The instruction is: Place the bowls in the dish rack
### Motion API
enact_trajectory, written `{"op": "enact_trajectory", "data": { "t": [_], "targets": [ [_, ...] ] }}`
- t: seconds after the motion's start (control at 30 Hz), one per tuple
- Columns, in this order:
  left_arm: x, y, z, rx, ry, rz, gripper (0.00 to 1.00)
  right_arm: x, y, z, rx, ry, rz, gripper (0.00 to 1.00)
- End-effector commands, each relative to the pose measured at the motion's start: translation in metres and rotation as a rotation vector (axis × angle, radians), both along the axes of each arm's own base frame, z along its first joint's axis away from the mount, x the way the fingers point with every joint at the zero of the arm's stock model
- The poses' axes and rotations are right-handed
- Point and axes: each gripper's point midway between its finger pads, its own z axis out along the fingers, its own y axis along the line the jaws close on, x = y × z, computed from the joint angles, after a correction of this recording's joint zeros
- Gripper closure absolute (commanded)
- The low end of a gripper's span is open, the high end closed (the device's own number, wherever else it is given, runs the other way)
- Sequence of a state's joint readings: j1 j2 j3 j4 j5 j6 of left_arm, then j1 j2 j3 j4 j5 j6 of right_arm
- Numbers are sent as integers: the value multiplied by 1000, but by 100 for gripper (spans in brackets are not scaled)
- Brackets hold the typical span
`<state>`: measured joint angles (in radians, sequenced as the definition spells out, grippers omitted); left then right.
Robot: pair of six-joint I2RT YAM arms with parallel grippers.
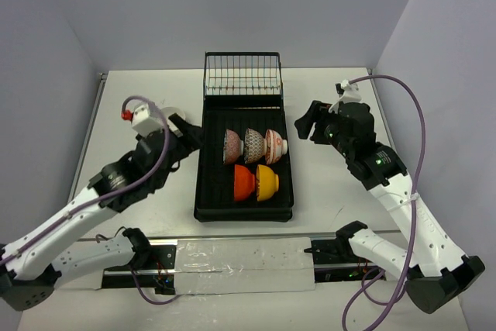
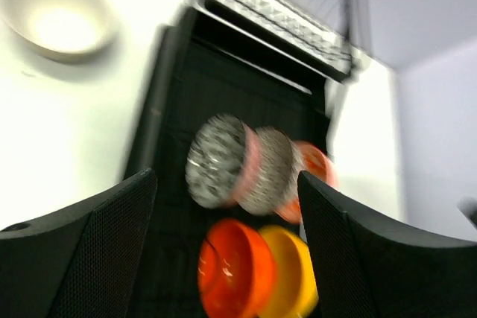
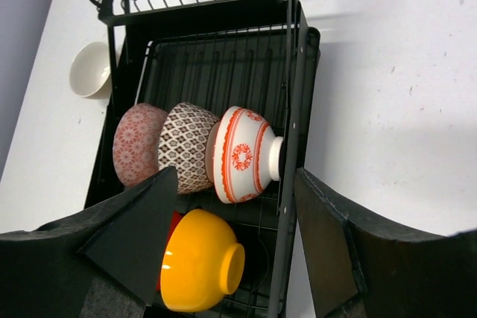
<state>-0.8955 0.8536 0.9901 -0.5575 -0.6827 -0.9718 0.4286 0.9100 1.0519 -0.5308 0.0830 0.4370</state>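
Observation:
I will next move my left gripper outward and down onto the white bowl's rim on the dish rack side, as this bowl is still on the tabletop.
The long black dish rack (image 1: 206, 191) lies mid-table with its wire basket (image 1: 242, 75) at the far end. Five bowls stand on edge in it: pinkish (image 1: 232, 146), grey patterned (image 1: 254, 145) and red-on-white (image 1: 275, 146) in one row, red-orange (image 1: 244, 182) and yellow-orange (image 1: 267, 182) nearer. A white bowl (image 2: 59, 11) sits upright on the table left of the rack. My left gripper (image 1: 192, 139) is open and empty at the rack's left edge. At the rack's right side my right gripper (image 1: 304, 122) is also open and empty. The left wrist view is blurred.
Grey walls close in the white table on three sides. A taped strip (image 1: 244, 263) and cables run along the near edge between the arm bases. The white bowl (image 3: 89, 69) lies close to the rack's far left corner.

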Motion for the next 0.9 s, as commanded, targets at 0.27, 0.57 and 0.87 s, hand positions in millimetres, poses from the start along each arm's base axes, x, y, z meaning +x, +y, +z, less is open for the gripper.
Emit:
{"op": "enact_trajectory", "data": {
  "t": [0.27, 0.57, 0.87],
  "targets": [
    [116, 86, -32, 182, 183, 259, 24, -13, 12, 25, 71, -92, 74, 29],
    [213, 73, -85, 76, 314, 168, 27, -18, 22, 27, 103, -92, 126, 29],
    [269, 56, -141, 55, 422, 127, 27, -14, 27, 16, 96, -58, 135, 29]
  ]
}}
